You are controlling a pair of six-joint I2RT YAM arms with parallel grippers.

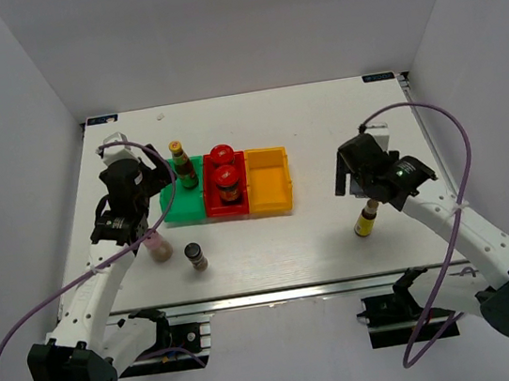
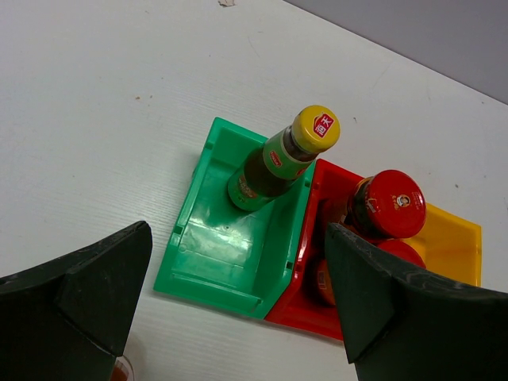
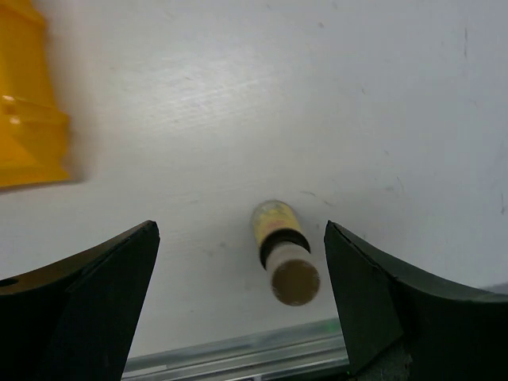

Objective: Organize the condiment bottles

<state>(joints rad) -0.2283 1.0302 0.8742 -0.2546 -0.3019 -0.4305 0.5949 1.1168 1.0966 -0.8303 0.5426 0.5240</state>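
Next, my right gripper shifts toward the right in the wrist view and lowers around the small yellow bottle's capped top (image 1: 371,204) (image 3: 294,278), which stands closer to one finger.
A tall dark yellow-capped bottle (image 1: 181,163) (image 2: 278,163) stands in the green bin (image 1: 181,205) (image 2: 230,246). Two red-lidded jars (image 1: 222,154) (image 1: 228,182) sit in the red bin (image 1: 224,206); in the left wrist view one jar (image 2: 389,205) shows fully and the other is half hidden behind a finger. The pink shaker (image 1: 158,247) and the small dark shaker (image 1: 194,256) stand on the table. My left gripper (image 1: 153,197) (image 2: 238,294) hovers open and empty over the green bin's near end. The small yellow bottle (image 1: 365,222) (image 3: 284,250) stands upright below my open right gripper (image 1: 361,192) (image 3: 242,294), untouched.
The orange bin (image 1: 267,181) (image 2: 452,246) (image 3: 28,119) is empty, beside the red one. The table's near edge with its metal rail (image 3: 238,353) runs just in front of the yellow bottle. Purple cables loop off both arms.
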